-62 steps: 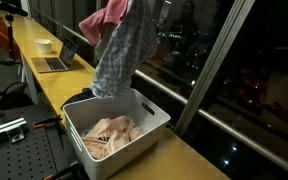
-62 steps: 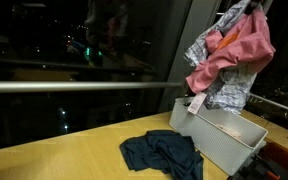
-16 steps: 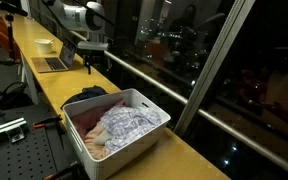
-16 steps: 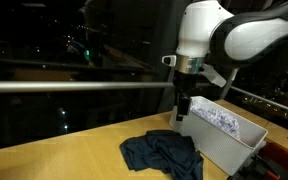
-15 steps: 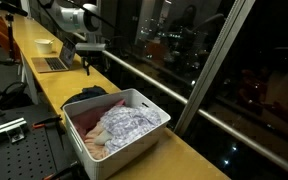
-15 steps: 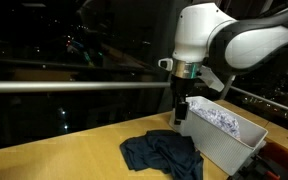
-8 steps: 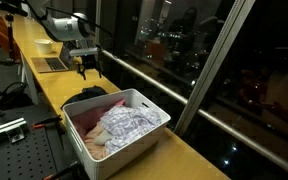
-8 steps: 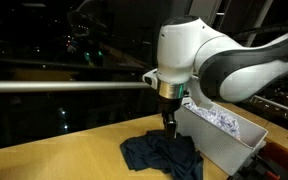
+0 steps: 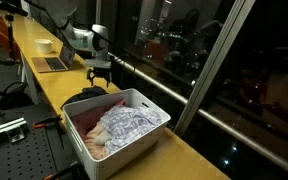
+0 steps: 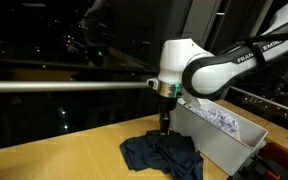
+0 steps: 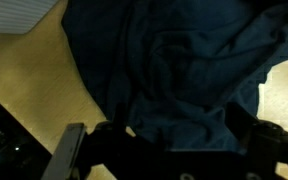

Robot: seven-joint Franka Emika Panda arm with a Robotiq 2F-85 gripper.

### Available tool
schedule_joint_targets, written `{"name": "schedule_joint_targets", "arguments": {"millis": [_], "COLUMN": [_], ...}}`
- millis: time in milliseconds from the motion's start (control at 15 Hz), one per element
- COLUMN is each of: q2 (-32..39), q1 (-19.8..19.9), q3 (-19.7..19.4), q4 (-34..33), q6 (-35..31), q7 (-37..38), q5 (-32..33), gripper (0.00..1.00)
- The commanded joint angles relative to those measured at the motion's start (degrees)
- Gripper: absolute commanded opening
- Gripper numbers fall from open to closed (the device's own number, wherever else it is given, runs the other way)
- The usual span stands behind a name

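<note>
The open fingers of my gripper already straddle the fold of the dark blue garment. My gripper will move down onto that bit of cloth and close there.
A crumpled dark blue garment [image 10: 164,155] lies on the yellow tabletop beside a white plastic basket [image 10: 222,147]. In an exterior view the same garment [image 9: 84,96] shows as a dark heap behind the basket [image 9: 152,106]. My gripper [image 10: 165,127] points straight down, just above the garment's far edge, and in an exterior view the gripper [image 9: 97,80] hangs over the heap. In the wrist view the garment [image 11: 174,60] fills most of the picture. There the gripper [image 11: 179,140] is open, its dark fingers [image 11: 246,132] straddling a fold, with nothing clamped.
The basket holds a plaid cloth [image 9: 122,126] over a pink one [image 9: 92,143]. A laptop [image 9: 56,62] and a pale cup [image 9: 44,45] stand farther along the table. Dark window glass with a rail [image 9: 154,80] runs close behind the table.
The arm has swung from above the basket over to the dark blue garment and come down close to it. The jaws have opened. The plaid cloth now lies in the basket.
</note>
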State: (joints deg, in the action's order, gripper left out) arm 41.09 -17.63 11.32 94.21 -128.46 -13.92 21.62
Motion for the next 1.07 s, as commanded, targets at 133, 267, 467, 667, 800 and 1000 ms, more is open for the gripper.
{"name": "schedule_joint_targets", "arguments": {"millis": [133,267,467,667,800,1000], "q2": [3.98,4.82,5.67,6.82,7.49,8.73], "q1": [2.46,2.54,2.84,2.65,2.63,2.55], "q3": [2.18,1.99,2.12,1.92,1.92,1.92], "q4": [-3.51,-3.34,-2.86,-3.42,-3.74,-4.48], "q6": [-1.86,-2.3,-2.95,-2.76,-2.57,-2.28], "q7": [-5.02,-5.36,-5.73,-6.0,-6.28,-6.92], "q5": [-7.34,-8.19,-9.29,-9.22,-9.16,-8.99], "gripper": [1.0,1.0,1.0,1.0,1.0,0.96]}}
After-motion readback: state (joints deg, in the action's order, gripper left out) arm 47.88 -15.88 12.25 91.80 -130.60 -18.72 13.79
